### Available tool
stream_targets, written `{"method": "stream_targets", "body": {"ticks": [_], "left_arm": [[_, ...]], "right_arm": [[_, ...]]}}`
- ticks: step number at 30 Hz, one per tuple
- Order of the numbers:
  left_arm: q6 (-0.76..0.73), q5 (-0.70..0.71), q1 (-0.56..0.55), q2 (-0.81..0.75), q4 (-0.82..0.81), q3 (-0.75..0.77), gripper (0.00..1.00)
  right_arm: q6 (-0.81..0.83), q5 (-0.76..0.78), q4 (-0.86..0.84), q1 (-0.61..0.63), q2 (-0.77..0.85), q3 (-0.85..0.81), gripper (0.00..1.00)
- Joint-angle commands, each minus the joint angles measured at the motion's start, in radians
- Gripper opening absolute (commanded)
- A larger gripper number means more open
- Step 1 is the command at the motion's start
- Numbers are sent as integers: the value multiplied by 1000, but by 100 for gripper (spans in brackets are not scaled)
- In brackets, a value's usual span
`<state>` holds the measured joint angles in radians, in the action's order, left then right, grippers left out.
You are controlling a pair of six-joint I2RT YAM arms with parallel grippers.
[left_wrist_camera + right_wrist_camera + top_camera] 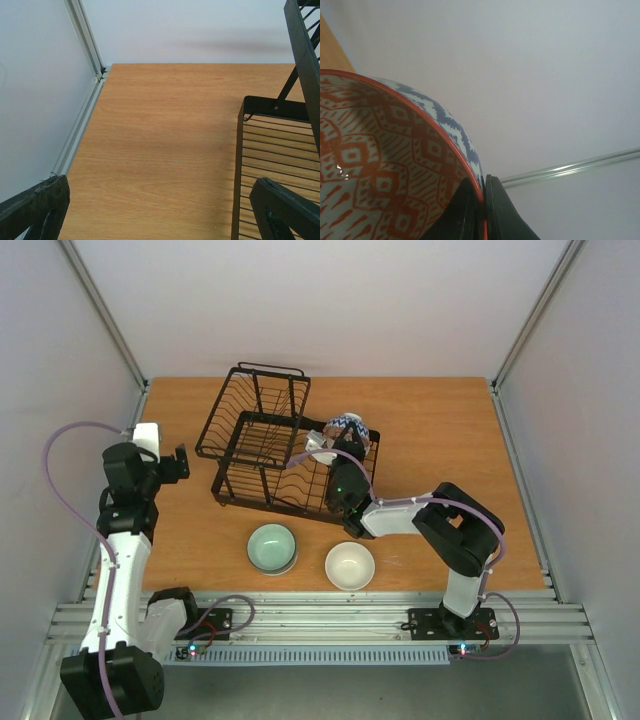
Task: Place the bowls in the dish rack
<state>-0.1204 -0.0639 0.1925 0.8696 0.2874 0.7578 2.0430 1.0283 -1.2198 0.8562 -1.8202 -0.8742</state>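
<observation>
The tilted bowl goes down in my right gripper into the rack's end away from the smaller basket next, as that end lies below, and its rim is released.
The black wire dish rack (pixel 270 455) stands at the middle back of the table, its smaller basket section toward the back left. My right gripper (pixel 340 452) is shut on the rim of the orange-rimmed patterned bowl (pixel 350 430) and holds it tilted over the rack's right end. In the right wrist view the two fingers (pixel 496 210) pinch the bowl's rim (pixel 395 165). A celadon green bowl (pixel 272 547) and a cream bowl (pixel 350 565) sit on the table in front of the rack. My left gripper (pixel 180 462) is open and empty, left of the rack (pixel 270 150).
The wooden table (pixel 430 440) is enclosed by white walls at the back and both sides. An aluminium rail (pixel 330 615) runs along the near edge by the arm bases. The left wrist view shows bare tabletop (pixel 165 145) up to the back left corner.
</observation>
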Motion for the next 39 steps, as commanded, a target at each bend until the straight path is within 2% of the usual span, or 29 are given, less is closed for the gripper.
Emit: {"method": "stream_targets", "body": {"ticks": [1,12,39], "left_arm": [[1,-8,7,-10,-54,-14,99],[1,-13,7,-9,-57,-17,99],[1,-15,7,4,-61,-21,99]], "right_arm": [[8,-14,-96,-2,18,19,1],[-201,-36,193,7,61,33,1],[-383,-101,344,-87,-73,-20,1]]}}
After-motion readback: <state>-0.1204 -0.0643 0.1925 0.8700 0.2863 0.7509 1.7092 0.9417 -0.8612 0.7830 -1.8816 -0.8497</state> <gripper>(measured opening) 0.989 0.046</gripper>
